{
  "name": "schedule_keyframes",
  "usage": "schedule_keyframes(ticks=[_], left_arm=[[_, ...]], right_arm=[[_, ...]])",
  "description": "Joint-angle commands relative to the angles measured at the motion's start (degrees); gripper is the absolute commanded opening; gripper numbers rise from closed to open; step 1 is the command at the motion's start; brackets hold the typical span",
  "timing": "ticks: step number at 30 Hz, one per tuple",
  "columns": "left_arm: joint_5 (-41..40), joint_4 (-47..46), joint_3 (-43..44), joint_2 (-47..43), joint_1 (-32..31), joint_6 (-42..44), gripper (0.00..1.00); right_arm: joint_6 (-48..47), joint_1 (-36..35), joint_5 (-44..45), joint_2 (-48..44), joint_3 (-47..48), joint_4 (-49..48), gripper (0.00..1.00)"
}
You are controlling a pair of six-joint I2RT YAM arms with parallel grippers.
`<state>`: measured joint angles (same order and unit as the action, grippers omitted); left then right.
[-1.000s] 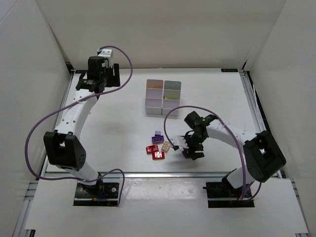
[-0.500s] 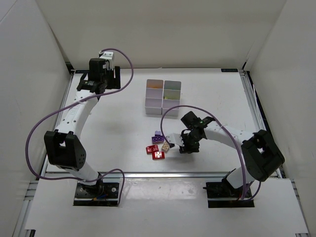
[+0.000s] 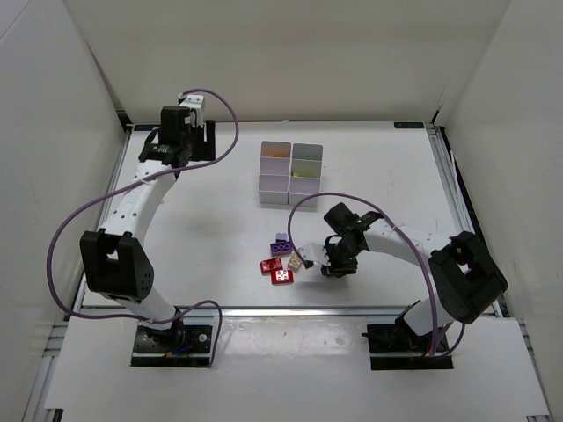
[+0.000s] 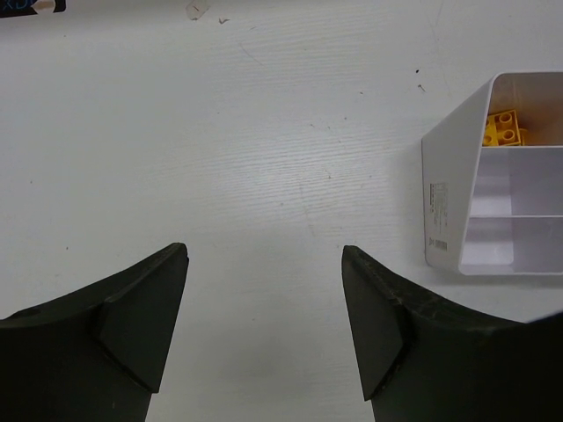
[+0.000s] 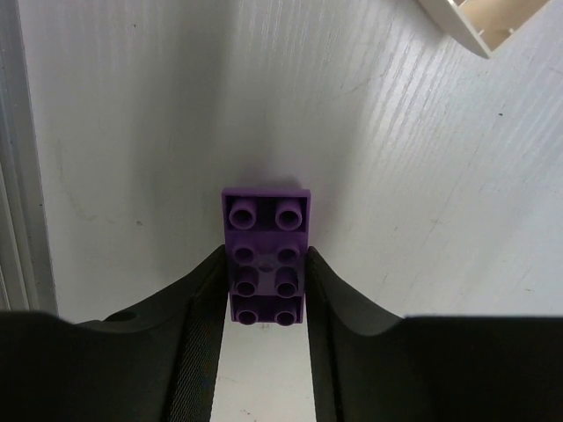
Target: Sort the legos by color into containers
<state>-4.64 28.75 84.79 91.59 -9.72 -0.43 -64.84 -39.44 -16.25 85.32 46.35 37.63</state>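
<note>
The purple lego in my right gripper goes up and outward over the containers' middle section beside the yellow legos next for release, since that section stands empty.
My right gripper (image 5: 264, 257) is shut on a purple lego (image 5: 266, 211), its fingers pressed against the brick's two long sides, low over the white table. In the top view this gripper (image 3: 329, 264) hides the brick. Just left of it lie another purple lego (image 3: 281, 244), a tan one (image 3: 297, 261) and two red ones (image 3: 271, 265) (image 3: 282, 277). The containers (image 3: 274, 189) stand at the middle back. My left gripper (image 4: 264, 255) hangs open and empty over bare table at the far left (image 3: 169, 151). In its view the containers (image 4: 449, 193) sit to the right, with yellow legos (image 4: 503, 129) in one cell.
White walls close in the table on three sides. A metal rail (image 3: 264, 309) runs along the near edge, close to the loose bricks. A purple cable (image 3: 303, 207) loops off the right arm above the brick cluster. A pale tan corner (image 5: 475, 22) shows at the right wrist view's top.
My right gripper slid a little left toward the loose bricks and closed from open onto the purple lego. The left wrist turned slightly at the back left.
</note>
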Motion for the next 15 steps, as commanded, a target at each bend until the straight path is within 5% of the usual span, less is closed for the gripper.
schedule_keyframes(ticks=[1, 9, 15], left_arm=[[0.0, -0.5, -0.5, -0.9, 0.1, 0.2, 0.82], [-1.7, -1.4, -2.3, -1.9, 0.2, 0.2, 0.82], [-1.2, -1.4, -2.1, -2.4, 1.7, -0.3, 0.83]], right_arm=[[0.9, -0.3, -0.7, -0.4, 1.7, 0.1, 0.32], [19.3, 3.3, -3.4, 2.3, 17.4, -5.2, 0.12], [28.6, 5.8, -0.7, 9.3, 30.7, -12.7, 0.1]])
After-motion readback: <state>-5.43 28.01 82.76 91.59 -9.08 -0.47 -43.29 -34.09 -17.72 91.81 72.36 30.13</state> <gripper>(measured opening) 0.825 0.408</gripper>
